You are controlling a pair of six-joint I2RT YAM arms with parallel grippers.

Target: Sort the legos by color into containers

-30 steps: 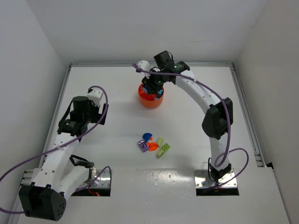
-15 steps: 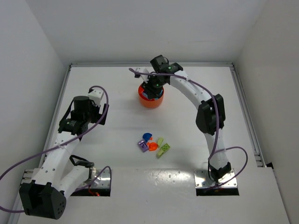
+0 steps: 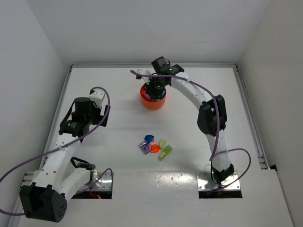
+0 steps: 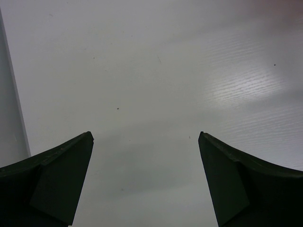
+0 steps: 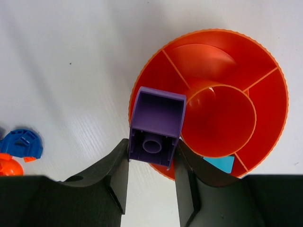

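The loose purple brick [image 3: 145, 147] is below my left gripper and to its right in the top view, so my left gripper should next swing across, back and down over it.
My right gripper [image 5: 151, 153] is shut on a purple brick [image 5: 156, 124] and holds it over the near-left rim of the round orange tray [image 5: 265, 137]. In the top view the right gripper [image 3: 155, 88] hangs over the tray [image 3: 152, 103]. A teal piece [image 5: 219, 163] lies in one wedge section. Loose legos lie mid-table: a blue piece [image 3: 149, 138], a purple brick [image 3: 143, 147], an orange piece [image 3: 154, 149] and yellow-green pieces [image 3: 165, 151]. My left gripper [image 4: 146, 142] is open and empty over bare table, far left of the tray.
The table is walled on the left, back and right. A rail runs along the right edge [image 3: 249, 123]. The blue piece [image 5: 20, 144] and the orange piece [image 5: 8, 167] show at the left edge of the right wrist view.
My right arm has moved down and settled over the tray with the purple brick. The left arm has not moved.
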